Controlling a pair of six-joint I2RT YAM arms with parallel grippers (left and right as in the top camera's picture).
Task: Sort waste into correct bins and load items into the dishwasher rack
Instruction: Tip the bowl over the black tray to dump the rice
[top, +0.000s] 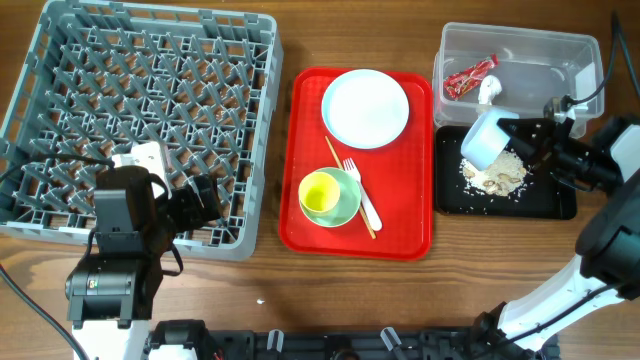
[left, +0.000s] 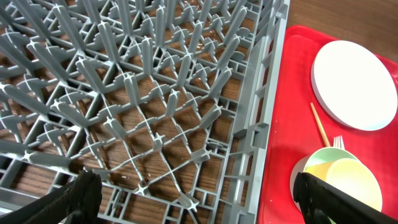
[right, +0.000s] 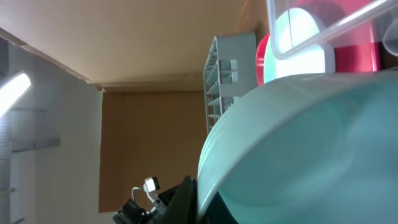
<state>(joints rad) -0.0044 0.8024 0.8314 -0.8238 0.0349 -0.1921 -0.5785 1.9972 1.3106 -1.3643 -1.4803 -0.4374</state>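
Observation:
My right gripper needs to lift and level the bowl, then swing over and down onto the white plate (top: 366, 107) (right: 297, 63), since that plate lies to its left in the overhead view.
My right gripper (top: 522, 135) is shut on the pale blue bowl (top: 485, 138), holding it tipped on its side over the black tray (top: 560, 205), where beige crumbs (top: 500, 177) lie. The bowl (right: 298, 143) fills the lower right of the right wrist view. The clear tub (top: 540, 45) holds the red wrapper (top: 470, 78) and a white scrap (top: 489, 90). The white plate (top: 366, 107), the green bowl (top: 348, 207) with the yellow cup (top: 320, 193) in it, the fork (top: 362, 195) and the chopsticks (top: 335, 158) lie on the red tray. My left gripper (top: 205, 200) is open and empty over the front right corner of the grey rack (top: 262, 120).
The red serving tray (top: 310, 150) lies between the rack and the bins. In the left wrist view the rack's pegs (left: 155, 93) fill the left, with the red tray (left: 283, 124), plate (left: 354, 84) and cup (left: 351, 183) at the right. A black cable (top: 605, 70) runs by the tub.

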